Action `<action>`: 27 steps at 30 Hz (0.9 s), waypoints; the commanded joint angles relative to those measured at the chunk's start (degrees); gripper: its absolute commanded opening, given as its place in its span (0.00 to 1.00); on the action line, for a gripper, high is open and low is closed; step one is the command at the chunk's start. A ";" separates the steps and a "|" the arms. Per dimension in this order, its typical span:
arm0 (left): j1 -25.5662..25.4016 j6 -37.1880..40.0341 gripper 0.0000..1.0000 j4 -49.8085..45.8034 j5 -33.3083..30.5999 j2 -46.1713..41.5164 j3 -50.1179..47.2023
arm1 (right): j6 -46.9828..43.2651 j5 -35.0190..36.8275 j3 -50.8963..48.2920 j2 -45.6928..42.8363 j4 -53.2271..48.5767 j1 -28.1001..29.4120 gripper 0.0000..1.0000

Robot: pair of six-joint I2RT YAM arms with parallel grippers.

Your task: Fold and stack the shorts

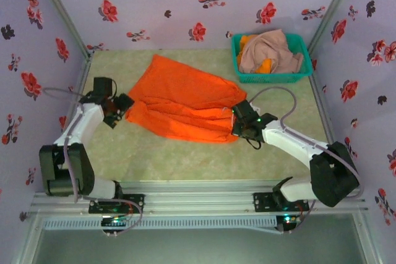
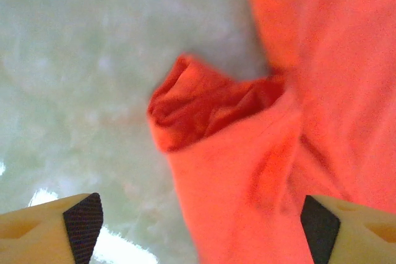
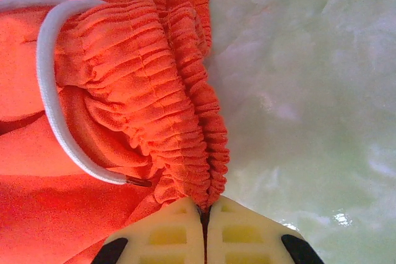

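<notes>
My left gripper should next lower its open fingers onto the upper edge of the shorts' leg hem. The hem hangs open there, and that edge is free to pinch.
One bright orange pair of shorts point(image 1: 182, 100) lies spread, partly folded over, on the table's middle. My right gripper point(image 1: 238, 126) sits at its right edge. In the right wrist view the gripper point(image 3: 204, 214) is shut on the gathered elastic waistband point(image 3: 185, 134), with a white drawstring point(image 3: 46, 72) looping to the left. My left gripper point(image 1: 124, 107) is at the cloth's left corner. In the left wrist view it point(image 2: 201, 227) stands open, and a leg hem point(image 2: 204, 109) of the orange shorts point(image 2: 247, 183) lies between its wide-apart fingers point(image 2: 83, 224).
A teal mesh basket point(image 1: 272, 79) stands at the back right, holding pink-beige shorts point(image 1: 272, 47) and another orange pair point(image 1: 265, 65). Flowered walls enclose the pale green table point(image 1: 185, 159) on three sides. Bare surface lies in front of the shorts.
</notes>
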 commanded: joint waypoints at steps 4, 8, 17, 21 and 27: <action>-0.19 -7.19 0.67 9.39 9.23 -2.06 -11.43 | 0.93 -0.91 -0.29 0.65 1.70 0.15 0.00; -0.19 -6.36 0.60 12.64 9.77 -0.71 -11.69 | 0.78 -0.85 -0.38 0.75 1.72 0.15 0.00; -0.19 -4.80 0.48 17.97 10.21 5.51 -10.47 | 0.78 -0.60 -0.72 -0.24 0.79 0.19 0.00; -0.19 -4.32 0.42 19.64 10.12 6.92 -10.05 | 0.71 -0.16 -0.97 -1.07 0.35 0.19 0.00; -0.10 -2.96 0.37 20.95 9.78 7.61 -9.40 | 0.61 -0.09 -1.11 -1.45 -0.14 0.19 0.00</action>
